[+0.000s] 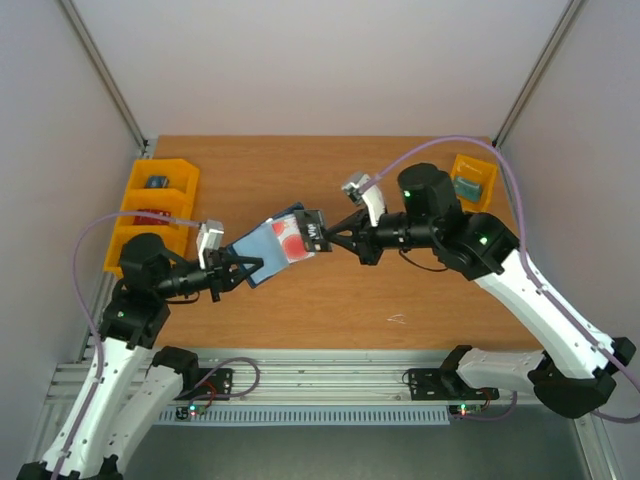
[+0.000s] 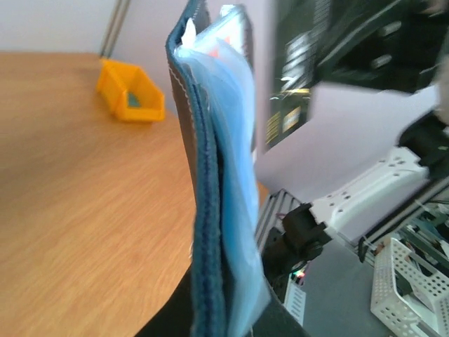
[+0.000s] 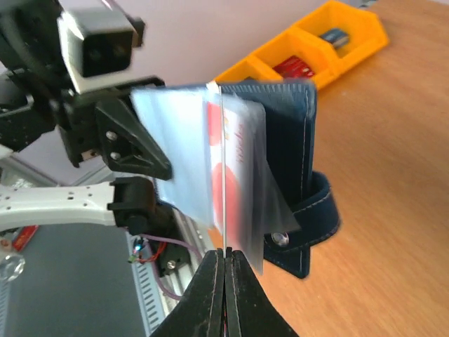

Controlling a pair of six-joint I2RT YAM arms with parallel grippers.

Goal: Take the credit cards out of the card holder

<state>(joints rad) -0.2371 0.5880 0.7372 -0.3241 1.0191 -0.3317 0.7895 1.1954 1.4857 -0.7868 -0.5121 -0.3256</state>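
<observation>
The robot's right gripper holds the dark card, so the left gripper will next lower the open wallet (image 2: pixel 207 210) flat onto the bare tabletop below it and let go.
The card holder (image 1: pixel 262 247) is a navy wallet, open, with a light blue inside, held above the table. My left gripper (image 1: pixel 238 268) is shut on its lower left end. In the left wrist view the wallet (image 2: pixel 207 210) is edge-on between the fingers. A pale card with a red round mark (image 1: pixel 289 236) lies in the wallet, and shows behind a clear sleeve in the right wrist view (image 3: pixel 240 161). My right gripper (image 1: pixel 331 240) is shut on a dark card (image 1: pixel 312 231), seen edge-on (image 3: pixel 222 175) between the fingertips (image 3: pixel 210 270). That card still overlaps the wallet (image 3: pixel 289 133). The wallet's strap with a metal clasp (image 3: pixel 281 239) hangs down.
A row of yellow bins (image 1: pixel 160 200) stands at the table's left edge, and one yellow bin (image 1: pixel 472 180) at the far right. Both hold small items. The bins also show in the right wrist view (image 3: pixel 309 45) and one in the left wrist view (image 2: pixel 130 91).
</observation>
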